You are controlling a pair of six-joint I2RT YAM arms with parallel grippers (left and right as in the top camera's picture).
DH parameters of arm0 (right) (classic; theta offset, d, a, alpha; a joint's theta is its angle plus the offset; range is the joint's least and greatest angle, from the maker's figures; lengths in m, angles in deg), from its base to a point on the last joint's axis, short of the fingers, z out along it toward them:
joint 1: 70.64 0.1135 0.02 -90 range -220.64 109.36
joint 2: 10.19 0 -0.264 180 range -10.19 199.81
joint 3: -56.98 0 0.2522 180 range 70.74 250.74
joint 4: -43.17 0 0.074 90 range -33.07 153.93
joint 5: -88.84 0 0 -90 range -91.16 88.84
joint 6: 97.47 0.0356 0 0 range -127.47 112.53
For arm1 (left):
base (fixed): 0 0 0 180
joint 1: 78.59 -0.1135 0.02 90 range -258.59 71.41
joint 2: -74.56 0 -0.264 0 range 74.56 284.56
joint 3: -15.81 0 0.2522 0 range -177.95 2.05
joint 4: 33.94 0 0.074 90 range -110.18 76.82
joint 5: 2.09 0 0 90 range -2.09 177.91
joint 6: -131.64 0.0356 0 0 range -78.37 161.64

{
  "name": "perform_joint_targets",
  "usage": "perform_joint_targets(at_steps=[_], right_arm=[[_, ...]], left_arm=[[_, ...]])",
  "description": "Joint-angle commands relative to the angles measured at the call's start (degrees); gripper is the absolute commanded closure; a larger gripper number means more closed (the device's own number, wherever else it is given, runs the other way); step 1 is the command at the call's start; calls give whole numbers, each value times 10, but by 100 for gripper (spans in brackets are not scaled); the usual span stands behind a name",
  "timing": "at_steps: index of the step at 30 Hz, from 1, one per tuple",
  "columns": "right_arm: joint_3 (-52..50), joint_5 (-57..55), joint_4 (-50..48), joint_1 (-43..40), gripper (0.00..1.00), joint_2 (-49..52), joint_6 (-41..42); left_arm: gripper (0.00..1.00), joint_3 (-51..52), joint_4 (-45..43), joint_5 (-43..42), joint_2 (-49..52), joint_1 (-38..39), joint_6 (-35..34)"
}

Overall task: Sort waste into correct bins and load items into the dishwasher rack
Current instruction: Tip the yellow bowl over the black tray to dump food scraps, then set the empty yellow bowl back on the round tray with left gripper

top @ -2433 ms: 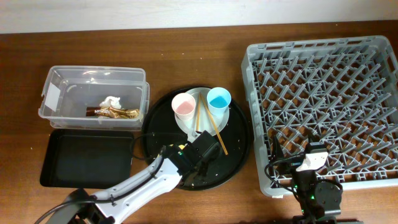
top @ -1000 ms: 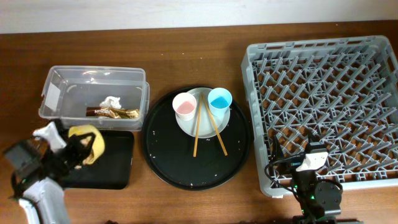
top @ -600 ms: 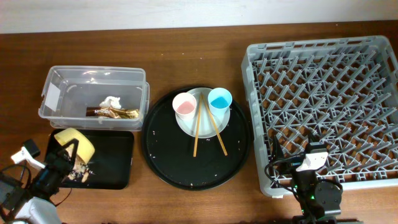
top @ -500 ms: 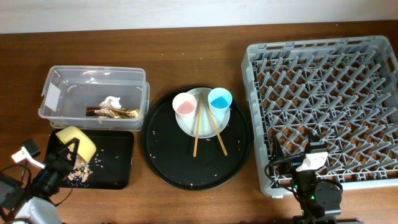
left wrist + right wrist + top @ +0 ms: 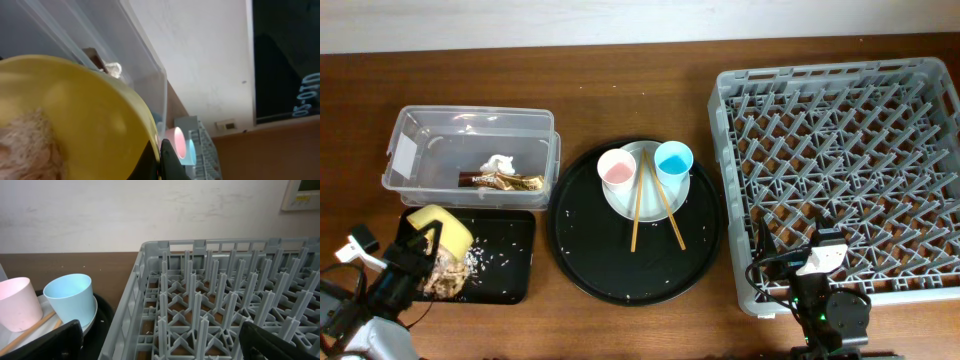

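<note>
My left gripper holds the bowl [image 5: 441, 226]. Next I should move it to the right in the overhead view, to the round tray's bare bottom, and turn it upright to release.
My left gripper [image 5: 420, 243] is shut on the rim of the yellow bowl [image 5: 441, 226], which is tipped over the shallow black tray [image 5: 508, 250]. Beige food scraps [image 5: 447, 274] lie heaped and scattered on the tray below it. In the left wrist view the bowl [image 5: 85, 115] fills the lower left of the frame, with scraps [image 5: 22, 145] inside and my gripper [image 5: 161, 161] pinching its edge. The clear tub [image 5: 425, 150] holds the white napkin [image 5: 498, 162] and the brown-gold wrapper [image 5: 502, 181]. My right gripper [image 5: 160, 347] is open and empty at the grey rack's [image 5: 840, 160] front left corner.
The round black tray [image 5: 590, 265] holds a white plate [image 5: 619, 201] with a pink cup [image 5: 616, 170], a light-blue cup [image 5: 672, 159] and two chopsticks [image 5: 636, 205]. In the right wrist view the cups [image 5: 70, 300] stand left of the rack [image 5: 210, 305].
My left arm carried the yellow bowl from the round tray to the black tray and tipped it. Scraps have spilled out and the heap has grown. The right arm has not moved.
</note>
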Motion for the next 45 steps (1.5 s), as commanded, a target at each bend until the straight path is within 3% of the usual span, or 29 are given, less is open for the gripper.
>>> perform_joint_targets(at_steps=[1,3,5,7,8,9,11,12,14,18,19,20,21,23,24,25,26,28,29,31,32,33,35,39,42,45], right_arm=[[-3,3,2,-4,2,-3,3],[-3,3,2,-4,2,-3,3],[-3,3,2,-4,2,-3,3],[-3,3,2,-4,2,-3,3],[-3,3,2,-4,2,-3,3],[-3,3,2,-4,2,-3,3],[-3,3,2,-4,2,-3,3],[-3,3,2,-4,2,-3,3],[-3,3,2,-4,2,-3,3],[-3,3,2,-4,2,-3,3],[-3,3,2,-4,2,-3,3],[-3,3,2,-4,2,-3,3],[-3,3,2,-4,2,-3,3],[-3,3,2,-4,2,-3,3],[-3,3,2,-4,2,-3,3],[-3,3,2,-4,2,-3,3],[-3,3,2,-4,2,-3,3],[-3,3,2,-4,2,-3,3],[-3,3,2,-4,2,-3,3],[-3,3,2,-4,1,-3,3],[-3,3,2,-4,2,-3,3],[-3,3,2,-4,2,-3,3],[-3,3,2,-4,2,-3,3],[-3,3,2,-4,2,-3,3],[-3,3,2,-4,2,-3,3],[-3,3,2,-4,2,-3,3]], left_arm=[[100,1,-9,-43,-5,-1,-11],[100,1,-35,-33,-5,-1,-13],[100,1,-42,-106,-5,6,-43],[100,1,-47,-32,-5,13,-52],[100,1,-56,-98,-5,23,-54],[100,1,-67,-51,-5,30,-54],[100,1,-63,-84,-5,43,-69],[100,1,-71,-41,-5,48,-65],[100,1,-81,-102,-5,49,-77],[100,1,-78,-79,-5,49,-98],[100,1,-76,-114,-5,49,-105],[100,1,-84,-80,-5,49,-88],[100,1,-73,-125,-5,49,-92],[100,1,-92,-86,-5,49,-83],[100,1,-83,-132,-5,49,-110],[100,1,-120,-94,-5,49,-97],[100,1,-103,-134,-5,49,-119],[100,1,-103,-104,-5,49,-105],[100,1,-90,-144,-5,49,-124],[100,1,-97,-105,-5,49,-96],[100,1,-96,-144,-5,49,-115],[100,1,-115,-108,-5,49,-99],[100,1,-110,-140,-5,49,-124],[100,0,-126,-122,-6,55,-128],[100,-15,-168,-46,-24,139,-189],[100,-38,-143,117,-75,302,-202]])
